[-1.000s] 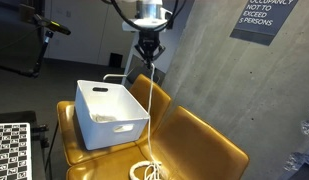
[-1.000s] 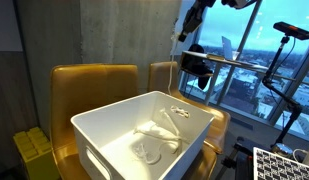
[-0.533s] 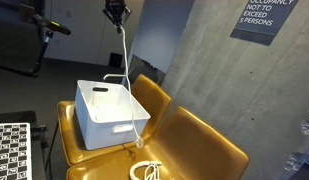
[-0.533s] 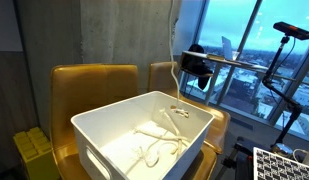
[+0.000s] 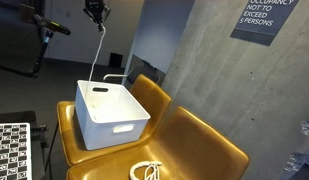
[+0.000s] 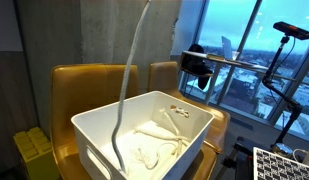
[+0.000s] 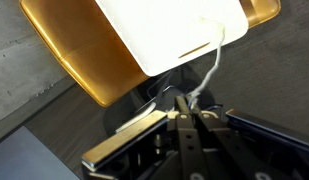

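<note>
My gripper brings the white cable down and across, over the bin's open middle, next and releases it there, since more of it already lies coiled inside.
My gripper (image 5: 95,11) is high at the top of an exterior view, above the far-left side of a white plastic bin (image 5: 111,113). It is shut on a white cable (image 5: 98,52) that hangs straight down toward the bin. In the wrist view the fingers (image 7: 187,103) are closed on the cable's end (image 7: 212,68), with the bin (image 7: 169,30) far below. In an exterior view the cable (image 6: 131,75) drops into the bin (image 6: 144,130), where more cable lies coiled (image 6: 159,135). The gripper itself is out of that view.
The bin sits on mustard-yellow leather chairs (image 5: 194,145) against a concrete wall (image 5: 194,60). Another coil of white cable (image 5: 147,171) lies on the seat in front. A calibration checkerboard (image 5: 11,150) stands at the lower left. A tripod (image 6: 284,60) stands by the window.
My gripper has moved up and to the left with the cable, from above the bin's right edge to above its far-left side. The hanging cable now falls into the bin.
</note>
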`<state>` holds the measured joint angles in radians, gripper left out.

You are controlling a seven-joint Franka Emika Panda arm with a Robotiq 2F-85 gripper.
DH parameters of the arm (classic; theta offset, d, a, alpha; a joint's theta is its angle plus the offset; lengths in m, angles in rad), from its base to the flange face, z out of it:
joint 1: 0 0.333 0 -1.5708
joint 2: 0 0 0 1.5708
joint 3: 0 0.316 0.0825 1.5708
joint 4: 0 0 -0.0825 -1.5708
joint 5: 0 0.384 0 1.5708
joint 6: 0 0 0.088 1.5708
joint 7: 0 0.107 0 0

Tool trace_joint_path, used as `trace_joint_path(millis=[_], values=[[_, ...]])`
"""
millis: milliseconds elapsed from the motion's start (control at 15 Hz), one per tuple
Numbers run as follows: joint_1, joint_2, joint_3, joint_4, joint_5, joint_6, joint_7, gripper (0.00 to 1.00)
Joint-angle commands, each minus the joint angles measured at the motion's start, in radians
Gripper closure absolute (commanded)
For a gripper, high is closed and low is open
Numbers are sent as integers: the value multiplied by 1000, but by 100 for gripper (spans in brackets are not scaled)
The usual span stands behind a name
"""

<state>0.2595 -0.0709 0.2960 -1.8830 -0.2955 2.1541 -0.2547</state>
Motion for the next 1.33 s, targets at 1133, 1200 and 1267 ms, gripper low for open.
trace_joint_path(millis=[1133, 1200, 1267], values=[[-214, 304, -205, -27, 172, 131, -258, 70], [-221, 314, -209, -29, 170, 140, -260, 64], [-229, 323, -212, -32, 168, 145, -267, 58]])
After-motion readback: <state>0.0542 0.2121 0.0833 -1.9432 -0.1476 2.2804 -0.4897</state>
